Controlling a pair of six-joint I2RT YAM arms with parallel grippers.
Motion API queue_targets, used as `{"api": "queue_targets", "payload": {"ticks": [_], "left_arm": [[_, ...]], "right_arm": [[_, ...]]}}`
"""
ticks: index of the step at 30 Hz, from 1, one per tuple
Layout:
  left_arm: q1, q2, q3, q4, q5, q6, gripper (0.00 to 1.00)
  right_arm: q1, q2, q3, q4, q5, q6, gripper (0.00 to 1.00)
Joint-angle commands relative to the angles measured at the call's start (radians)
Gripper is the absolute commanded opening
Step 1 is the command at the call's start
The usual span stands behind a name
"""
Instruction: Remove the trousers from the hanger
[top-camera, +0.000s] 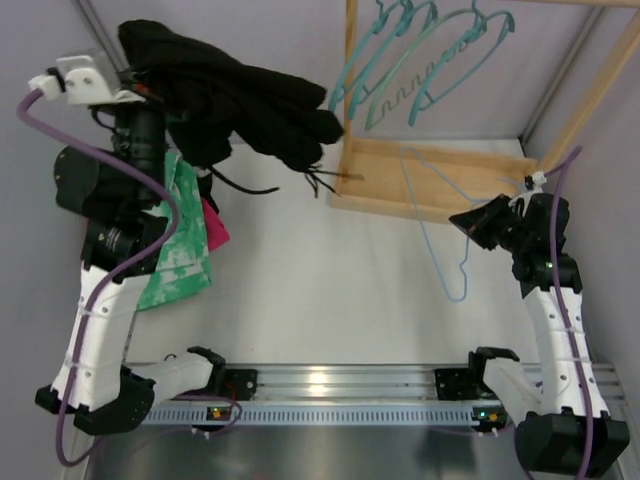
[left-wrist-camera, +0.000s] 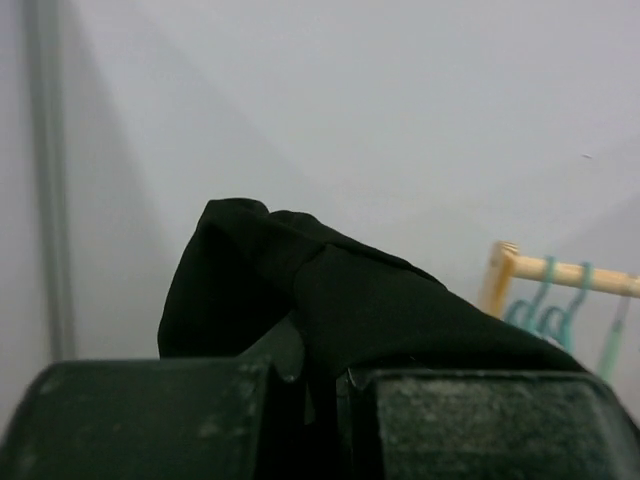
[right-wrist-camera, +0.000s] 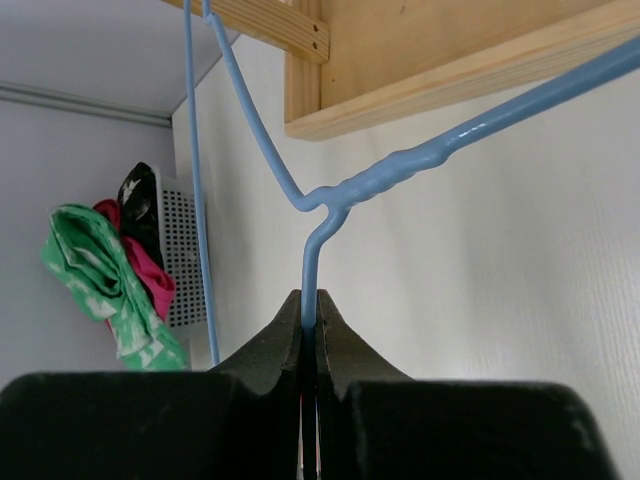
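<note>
The trousers are off the hanger. Next, my left gripper should turn away from the rack and come down over the green-and-white cloth to let go of the trousers.
The black trousers hang bunched in the air at the back left, with cords dangling from them, held by my raised left gripper. In the left wrist view the trousers fill the gap between the shut jaws of the left gripper. The light-blue wire hanger is bare and apart from the trousers, on the right. My right gripper holds it. In the right wrist view the right gripper is shut on the wire just below the twisted neck of the hanger.
A wooden rack stands at the back right with several teal plastic hangers on its rail. A green-and-white cloth and a pink cloth hang beside the left arm, near a white perforated basket.
</note>
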Motion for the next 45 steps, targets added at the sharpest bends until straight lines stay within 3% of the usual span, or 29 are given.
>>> {"api": "queue_targets", "payload": {"ticks": [1, 11, 16, 23, 29, 39, 45], "left_arm": [[0.14, -0.142, -0.055, 0.059, -0.051, -0.039, 0.0], [0.473, -0.33, -0.269, -0.018, -0.245, 0.065, 0.0], [0.601, -0.423, -0.484, -0.009, -0.324, 0.142, 0.0], [0.676, -0.5, -0.661, 0.016, -0.355, 0.145, 0.0], [0.679, -0.376, -0.653, 0.098, -0.333, 0.167, 0.0], [0.684, -0.019, -0.59, 0.25, -0.217, 0.156, 0.0], [0.71, 0.191, -0.593, 0.3, -0.039, 0.098, 0.0]], "right_arm": [[0.015, 0.015, 0.066, 0.013, -0.004, -0.028, 0.0], [0.015, 0.026, 0.095, 0.004, -0.009, -0.04, 0.0], [0.015, 0.011, 0.095, -0.007, -0.008, -0.055, 0.0], [0.015, 0.017, 0.108, -0.014, -0.015, -0.074, 0.0], [0.015, 0.023, 0.111, -0.007, -0.015, -0.075, 0.0], [0.015, 0.026, 0.132, -0.03, -0.006, -0.089, 0.0], [0.015, 0.043, 0.167, -0.039, 0.005, -0.1, 0.0]]}}
